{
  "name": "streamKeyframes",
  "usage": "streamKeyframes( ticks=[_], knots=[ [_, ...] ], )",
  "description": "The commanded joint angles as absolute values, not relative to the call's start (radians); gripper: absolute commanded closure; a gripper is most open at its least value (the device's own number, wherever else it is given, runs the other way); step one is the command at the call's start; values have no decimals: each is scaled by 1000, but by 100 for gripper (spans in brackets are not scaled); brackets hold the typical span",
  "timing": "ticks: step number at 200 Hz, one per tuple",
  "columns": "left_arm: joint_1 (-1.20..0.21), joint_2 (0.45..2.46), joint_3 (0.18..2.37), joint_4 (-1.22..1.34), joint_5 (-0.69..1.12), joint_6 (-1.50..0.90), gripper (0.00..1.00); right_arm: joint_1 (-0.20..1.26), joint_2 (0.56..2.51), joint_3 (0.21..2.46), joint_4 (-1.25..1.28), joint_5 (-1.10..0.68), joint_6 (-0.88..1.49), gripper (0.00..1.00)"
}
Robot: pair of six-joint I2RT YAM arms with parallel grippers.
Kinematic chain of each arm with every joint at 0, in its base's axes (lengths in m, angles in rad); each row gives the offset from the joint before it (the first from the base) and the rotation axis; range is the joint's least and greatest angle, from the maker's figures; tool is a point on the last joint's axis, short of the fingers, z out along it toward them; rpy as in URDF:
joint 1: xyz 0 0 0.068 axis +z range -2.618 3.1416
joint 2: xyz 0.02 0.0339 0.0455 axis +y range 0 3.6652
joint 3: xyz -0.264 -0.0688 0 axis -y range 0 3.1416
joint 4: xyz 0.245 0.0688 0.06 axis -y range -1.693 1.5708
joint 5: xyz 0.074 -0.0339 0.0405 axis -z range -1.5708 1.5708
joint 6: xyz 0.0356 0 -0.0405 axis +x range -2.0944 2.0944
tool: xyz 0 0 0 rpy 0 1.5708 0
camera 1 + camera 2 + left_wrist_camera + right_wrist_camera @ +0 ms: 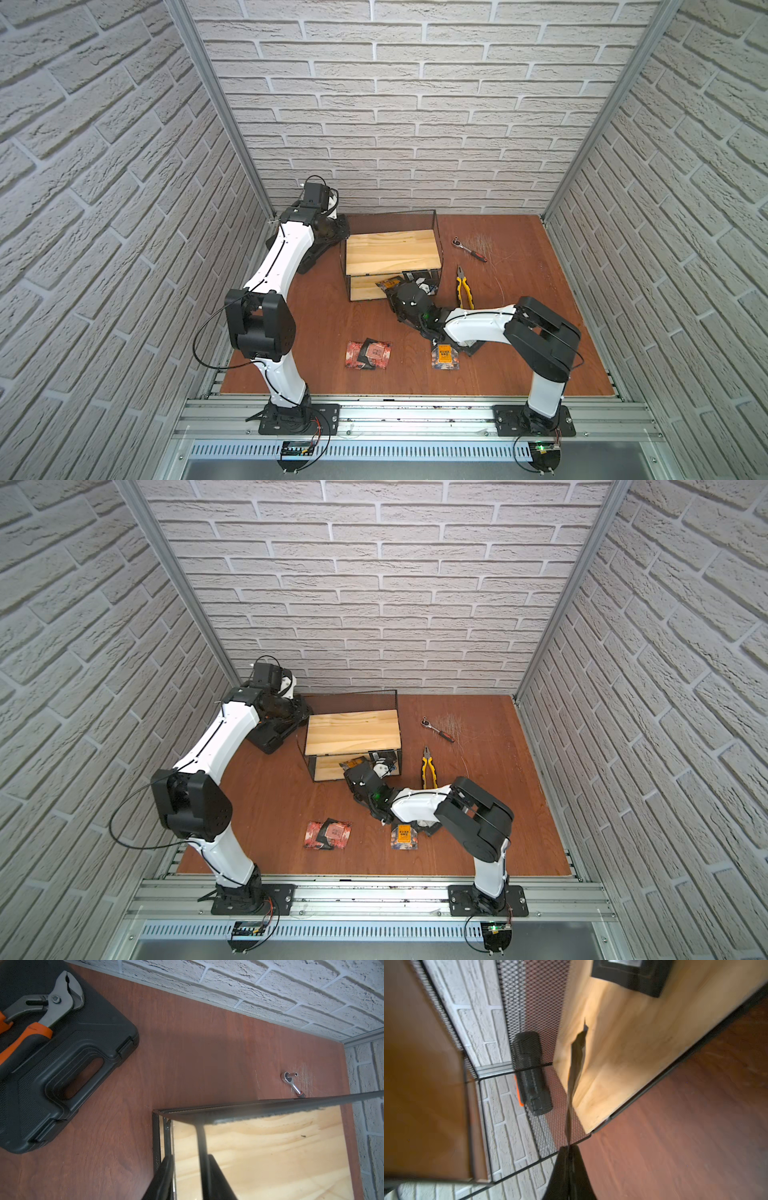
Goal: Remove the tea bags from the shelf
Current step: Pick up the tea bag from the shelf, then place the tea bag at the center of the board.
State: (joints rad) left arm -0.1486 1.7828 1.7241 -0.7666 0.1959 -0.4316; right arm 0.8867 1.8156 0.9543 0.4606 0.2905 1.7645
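My right gripper is going to pull back from the shelf's lower level and down onto the red tea bags to release the black one, as they lie clear of the shelf (pixel 392 251).
The shelf (pixel 392 251) (pixel 353 733) stands at the back middle of the table, its top pine board bare. My left gripper (pixel 190 1157) (pixel 338 228) is at its back left corner, open around the black wire frame of the shelf (pixel 270 1147). My right gripper (pixel 569 1149) (pixel 395 293) is at the front of the lower tier, shut on a black tea bag with an orange label (pixel 388 284), seen edge-on (pixel 577 1074). One more tea bag (pixel 419 280) lies on the lower board. Red tea bags (pixel 368 353) and a black-and-orange one (pixel 445 356) lie on the table in front.
Yellow-handled pliers (pixel 464 286) lie right of the shelf, a ratchet wrench (pixel 469 249) behind them. A black tool case (pixel 62 1064) with orange-handled pliers (pixel 41 1012) on it sits left of the shelf, under my left arm. Brick walls close in three sides.
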Motion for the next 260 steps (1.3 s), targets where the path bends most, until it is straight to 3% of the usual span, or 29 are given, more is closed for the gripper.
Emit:
streamKeyframes(
  ticks=[1, 77, 130, 193, 260],
  knots=[
    [-144, 1790, 1689, -848, 174, -429, 71, 891, 1729, 902, 383, 230, 1721, 97],
    [-146, 1793, 1701, -851, 180, -431, 71, 893, 1522, 821, 246, -65, 1474, 97],
    [-149, 1793, 1701, -852, 187, -436, 71, 925, 1532, 850, 172, -288, 1331, 97],
    [-151, 1795, 1705, -860, 186, -435, 71, 989, 1685, 964, 56, -380, 1255, 97],
    [-147, 1797, 1713, -868, 186, -432, 71, 1002, 1781, 1011, 22, -348, 1276, 97]
  ],
)
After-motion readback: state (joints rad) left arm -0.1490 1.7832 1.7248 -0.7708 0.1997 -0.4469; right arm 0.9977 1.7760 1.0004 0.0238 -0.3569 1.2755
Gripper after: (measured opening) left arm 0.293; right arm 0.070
